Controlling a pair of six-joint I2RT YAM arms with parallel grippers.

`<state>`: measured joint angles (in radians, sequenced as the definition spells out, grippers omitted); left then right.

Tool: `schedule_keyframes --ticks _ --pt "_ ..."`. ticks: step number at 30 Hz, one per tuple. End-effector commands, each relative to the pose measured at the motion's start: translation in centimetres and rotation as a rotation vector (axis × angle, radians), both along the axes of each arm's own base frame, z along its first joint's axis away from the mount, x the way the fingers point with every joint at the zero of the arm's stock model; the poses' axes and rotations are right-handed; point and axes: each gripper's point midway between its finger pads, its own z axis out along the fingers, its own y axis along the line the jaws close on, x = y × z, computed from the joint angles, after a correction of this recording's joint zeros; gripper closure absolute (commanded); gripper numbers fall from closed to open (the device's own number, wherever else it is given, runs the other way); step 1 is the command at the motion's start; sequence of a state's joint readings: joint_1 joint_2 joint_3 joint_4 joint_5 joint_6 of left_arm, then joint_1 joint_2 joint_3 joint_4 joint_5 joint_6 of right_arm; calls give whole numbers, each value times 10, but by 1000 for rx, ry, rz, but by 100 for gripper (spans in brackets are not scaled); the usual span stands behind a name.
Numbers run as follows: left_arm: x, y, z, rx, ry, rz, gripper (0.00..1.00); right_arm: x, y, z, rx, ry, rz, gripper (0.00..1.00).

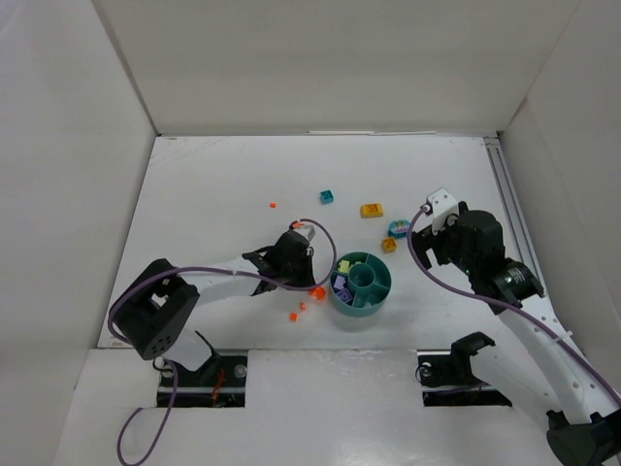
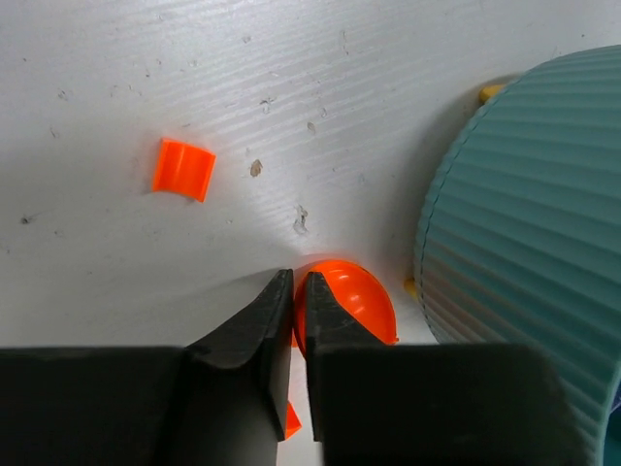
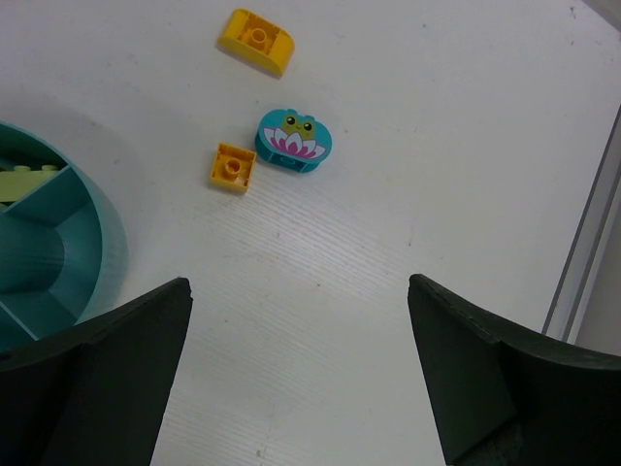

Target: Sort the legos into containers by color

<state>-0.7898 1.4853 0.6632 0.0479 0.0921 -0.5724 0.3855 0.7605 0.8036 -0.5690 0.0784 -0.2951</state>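
Note:
I should rise, cross the dish's rim and release the orange piece inside the dish's empty near section [image 1: 372, 298], right of my left gripper in the top view.
The round teal dish [image 1: 361, 282] with a centre well and wedge sections holds purple bits [image 1: 340, 287] and a lime green bit [image 1: 344, 265]. My left gripper [image 1: 312, 280] is low at the dish's left side. Its jaws are closed on the edge of an orange dome-shaped piece [image 2: 354, 301] lying on the table beside the dish wall [image 2: 524, 223]. My right gripper [image 3: 299, 282] is open and empty, above bare table to the right of the dish [image 3: 58, 243]. Beyond it lie a small yellow brick [image 3: 233, 167], a teal flower piece [image 3: 295, 141] and a yellow curved brick [image 3: 255, 41].
A small orange curved bit [image 2: 182, 168] lies left of the held piece. More orange bits [image 1: 293, 316] lie to the left of the dish, and two [image 1: 272, 205] further back. A teal brick [image 1: 328, 197] lies at the back. White walls enclose the table; a rail [image 1: 509, 209] runs along the right side.

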Motion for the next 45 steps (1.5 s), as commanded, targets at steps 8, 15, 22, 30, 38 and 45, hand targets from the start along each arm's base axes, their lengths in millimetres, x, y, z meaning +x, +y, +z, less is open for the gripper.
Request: schedule_keyframes --ticks 8,15,22,30,38,45 --pt "1 17 44 -13 -80 49 100 6 4 8 23 -30 7 3" --pt "4 16 109 -86 -219 69 100 5 5 8 27 -29 15 3" --pt "1 -22 184 -189 -399 -28 100 5 5 15 38 -56 16 3" --pt "-4 -76 193 -129 -454 -184 100 4 3 17 38 -67 7 3" --pt "-43 -123 196 -91 -603 -410 100 3 3 20 41 -76 8 3" --pt "-37 -134 193 -87 -747 -517 100 3 3 20 41 -76 8 3"
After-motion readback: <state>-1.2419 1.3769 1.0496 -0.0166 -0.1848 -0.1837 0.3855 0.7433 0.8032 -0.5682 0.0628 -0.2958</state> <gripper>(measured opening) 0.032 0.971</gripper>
